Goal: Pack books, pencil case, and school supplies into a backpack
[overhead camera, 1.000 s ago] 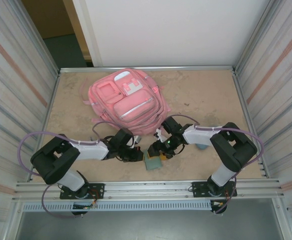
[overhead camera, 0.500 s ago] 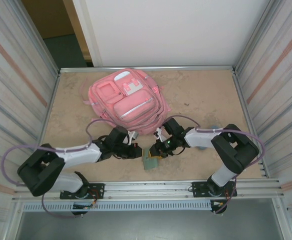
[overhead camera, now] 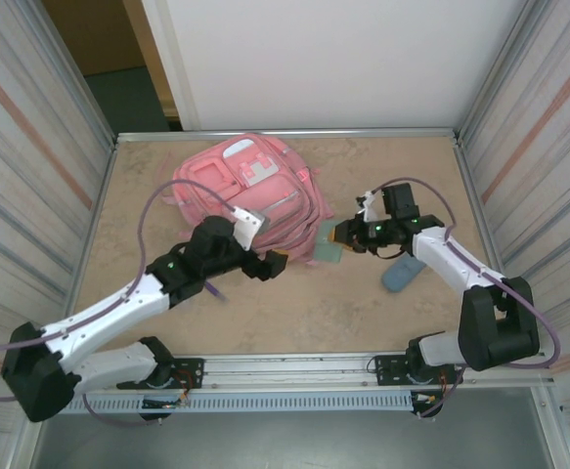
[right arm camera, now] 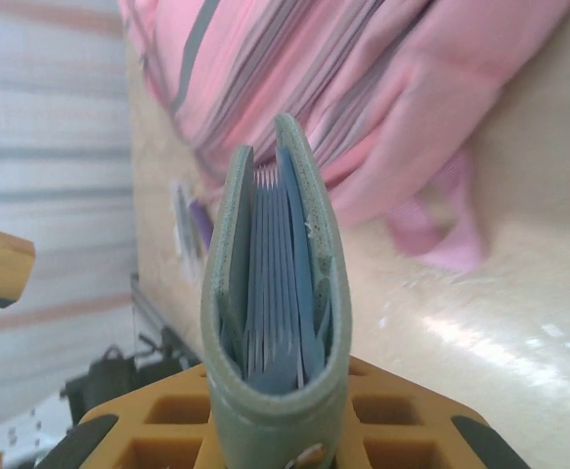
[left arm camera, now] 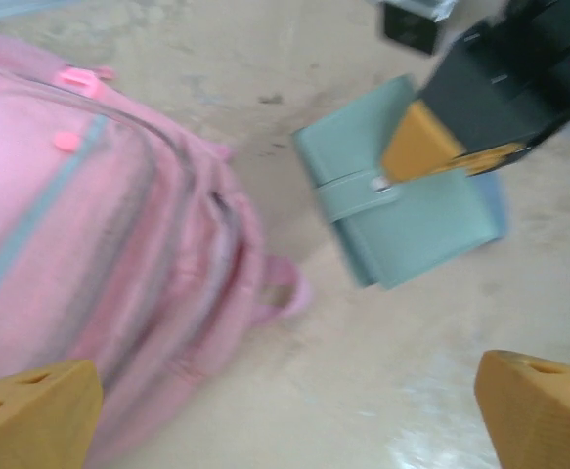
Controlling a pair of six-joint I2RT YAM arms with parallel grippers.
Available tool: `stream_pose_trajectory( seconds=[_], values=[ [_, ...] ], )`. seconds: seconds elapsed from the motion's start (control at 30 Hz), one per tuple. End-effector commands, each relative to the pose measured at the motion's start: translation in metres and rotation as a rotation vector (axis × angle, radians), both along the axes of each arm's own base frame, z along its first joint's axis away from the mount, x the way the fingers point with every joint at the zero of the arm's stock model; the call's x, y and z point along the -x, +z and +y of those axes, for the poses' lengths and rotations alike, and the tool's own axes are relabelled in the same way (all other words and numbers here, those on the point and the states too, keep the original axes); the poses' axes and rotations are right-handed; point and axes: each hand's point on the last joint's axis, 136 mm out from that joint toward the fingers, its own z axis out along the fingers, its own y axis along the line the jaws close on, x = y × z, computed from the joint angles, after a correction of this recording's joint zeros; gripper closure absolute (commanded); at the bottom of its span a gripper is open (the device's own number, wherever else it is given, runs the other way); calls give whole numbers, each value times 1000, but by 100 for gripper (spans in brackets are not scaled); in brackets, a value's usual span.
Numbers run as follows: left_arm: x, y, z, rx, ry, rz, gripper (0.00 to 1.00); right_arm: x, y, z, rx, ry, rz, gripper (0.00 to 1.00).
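Note:
The pink backpack lies shut beside the held folder. My left gripper will next move outward over the backpack and go down onto the grey-trimmed rim of its opening [overhead camera: 284, 223] [left arm camera: 116, 230].
The pink backpack [overhead camera: 245, 191] lies flat at the back left of the table. My right gripper [overhead camera: 346, 235] is shut on the sage-green folder [overhead camera: 328, 242] and holds it just off the backpack's right side. In the right wrist view the folder [right arm camera: 275, 293] stands edge-on between the jaws, blue leaves showing inside, with the backpack [right arm camera: 363, 78] beyond. My left gripper [overhead camera: 270, 262] stands open at the backpack's lower edge, empty. Its view shows the backpack [left arm camera: 89, 244] and the folder [left arm camera: 402, 210]. The slate-blue pencil case [overhead camera: 400, 276] lies on the table at the right. The dark blue book is out of view.
A purple pen [right arm camera: 201, 223] and a pale stick-like piece [right arm camera: 181, 230] lie on the table near the backpack's edge. Metal walls close in the table [overhead camera: 382, 186] on the left, right and back. A rail runs along the near edge.
The right gripper has carried the folder from the front middle up and right to the backpack's right side. The left arm has stretched out toward the backpack's lower edge.

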Motion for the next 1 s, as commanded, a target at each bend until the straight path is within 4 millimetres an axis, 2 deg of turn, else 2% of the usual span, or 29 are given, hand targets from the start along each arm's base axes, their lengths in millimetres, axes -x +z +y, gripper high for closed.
stream_pose_trajectory(
  seconds=[0.0,0.17,0.33,0.4,0.53,0.6,0.7,0.8,0.87,0.97],
  values=[
    [-43,-24,17,-312,22,-103,1,-9,4,-19,20,-42,-9,81],
    [-84,-53,14,-487,43,-33,1,-24,3,-35,29,-102,-28,81],
    [-111,-81,1,-512,20,61,5,-28,0,-41,47,-134,-35,80],
    [-127,-97,6,-555,73,87,5,-30,-2,-43,54,-144,-41,80],
    [-148,-115,9,-586,120,95,8,-30,-4,-40,33,-140,-23,81],
    [-155,-122,10,-622,119,103,22,-27,-7,-36,5,-134,-6,82],
    [-158,-124,9,-640,110,118,56,-24,-10,-32,-14,-128,18,82],
    [-150,-116,-1,-596,63,147,84,-23,-11,-34,-10,-148,23,82],
    [-145,-97,-6,-562,50,143,94,-23,-9,-31,-13,-149,12,81],
    [-142,-53,-10,-510,74,66,99,-23,-5,-22,-16,-125,4,81]
  ],
)
